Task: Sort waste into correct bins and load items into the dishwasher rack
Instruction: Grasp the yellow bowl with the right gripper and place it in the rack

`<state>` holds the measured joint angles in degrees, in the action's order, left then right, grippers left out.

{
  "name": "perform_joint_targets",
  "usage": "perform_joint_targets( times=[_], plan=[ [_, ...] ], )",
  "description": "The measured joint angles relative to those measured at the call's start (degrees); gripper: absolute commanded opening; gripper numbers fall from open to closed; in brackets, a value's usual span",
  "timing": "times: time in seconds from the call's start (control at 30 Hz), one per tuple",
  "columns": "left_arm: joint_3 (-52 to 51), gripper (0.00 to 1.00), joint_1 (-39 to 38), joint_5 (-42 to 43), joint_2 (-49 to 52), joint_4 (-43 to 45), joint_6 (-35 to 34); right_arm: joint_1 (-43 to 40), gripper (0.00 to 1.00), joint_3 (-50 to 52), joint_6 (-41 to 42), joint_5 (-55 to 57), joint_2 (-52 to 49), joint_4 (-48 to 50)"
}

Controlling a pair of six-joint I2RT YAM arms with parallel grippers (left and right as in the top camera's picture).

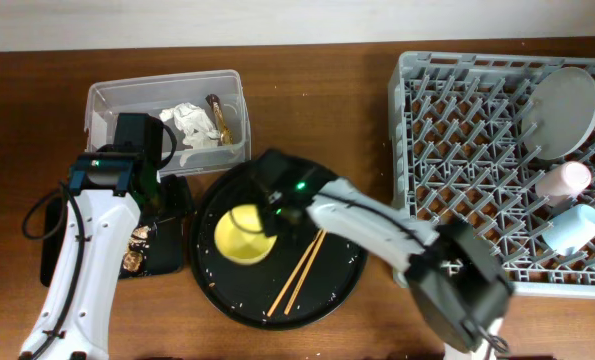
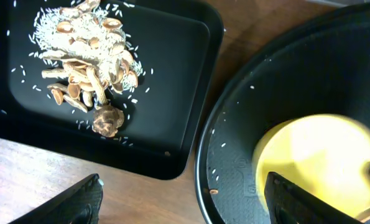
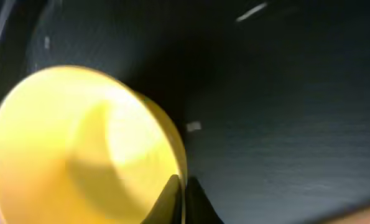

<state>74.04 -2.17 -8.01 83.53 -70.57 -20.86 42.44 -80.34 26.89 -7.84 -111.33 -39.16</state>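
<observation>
I will next lift my right gripper across to the grey rack, tilt the bowl (image 1: 242, 235) and release it on the rack's far wires, since they are empty beside the plate.
The small yellow bowl (image 1: 242, 235) is being lifted off the left half of the large round black tray (image 1: 347, 270). My right gripper (image 3: 180, 193) is shut on the bowl's rim (image 3: 79, 143), one finger inside and one outside; it also shows from overhead (image 1: 277, 205). The wooden chopsticks (image 1: 302, 270) lie on the tray to the right of the bowl. My left gripper (image 2: 183, 186) is open and empty, high over the wood between the shallow black rectangular tray (image 2: 172, 93) and the round tray (image 2: 247, 118). Food scraps (image 2: 88, 56) lie in the rectangular tray.
The clear tub (image 1: 107, 100) at the back left holds white tissue (image 1: 192, 122) and a brown-gold wrapper (image 1: 220, 118). The grey rack (image 1: 457, 150) at the right holds the plate (image 1: 562, 105), pink cup (image 1: 565, 180) and blue cup (image 1: 572, 228).
</observation>
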Motion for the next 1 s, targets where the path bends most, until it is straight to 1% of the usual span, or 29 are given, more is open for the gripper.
perform_joint_targets(
  times=[0.17,0.23,0.27,0.33,0.37,0.4,0.47,0.5,0.57,0.63,0.73,0.83,0.9,1.0],
  plan=[
    [0.0,0.83,0.0,0.0,0.0,0.0,0.0,-11.3,0.04,-0.2,-8.5,3.6,12.3,-4.5],
    [0.0,0.83,0.0,0.0,0.0,0.0,0.0,-16.6,0.04,-0.5,-12.4,8.7,17.1,-5.0],
    [0.0,0.83,0.0,0.0,0.0,0.0,0.0,-18.8,0.04,-0.5,-14.4,12.1,18.6,-4.6],
    [0.0,0.83,0.0,0.0,0.0,0.1,0.0,-24.2,0.04,-0.7,-20.7,23.6,21.1,-1.8],
    [0.0,0.83,0.0,0.0,0.0,0.1,0.0,-25.7,0.04,-0.7,-22.3,27.1,21.4,-0.9],
    [0.0,0.83,0.0,0.0,0.0,0.3,0.0,-28.9,0.04,-0.9,-27.8,37.7,21.7,1.8],
    [0.0,0.83,0.0,0.0,0.0,0.5,0.0,-31.6,0.04,-0.8,-33.4,46.2,21.6,8.4],
    [0.0,0.83,0.0,0.0,0.0,1.0,0.0,-34.3,0.04,-0.9,-36.1,50.8,21.5,11.6],
    [0.0,0.83,0.0,0.0,0.0,1.0,0.0,-38.1,0.04,-1.0,-38.8,55.9,20.5,14.1],
    [0.0,0.83,0.0,0.0,0.0,1.0,0.0,-41.6,0.04,-1.0,-40.6,61.3,16.3,16.9],
    [0.0,0.83,0.0,0.0,0.0,1.1,0.0,-42.8,0.04,-1.0,-41.6,63.6,10.9,17.3],
    [0.0,0.83,0.0,0.0,0.0,1.1,0.0,-41.3,0.04,-1.0,-42.1,64.4,5.0,17.3],
    [0.0,0.83,0.0,0.0,0.0,1.1,0.0,-39.0,0.04,-1.2,-42.1,67.2,3.8,17.8],
    [0.0,0.83,0.0,0.0,0.0,1.1,0.0,-36.9,0.04,-1.3,-41.9,68.1,3.5,17.5]
  ],
)
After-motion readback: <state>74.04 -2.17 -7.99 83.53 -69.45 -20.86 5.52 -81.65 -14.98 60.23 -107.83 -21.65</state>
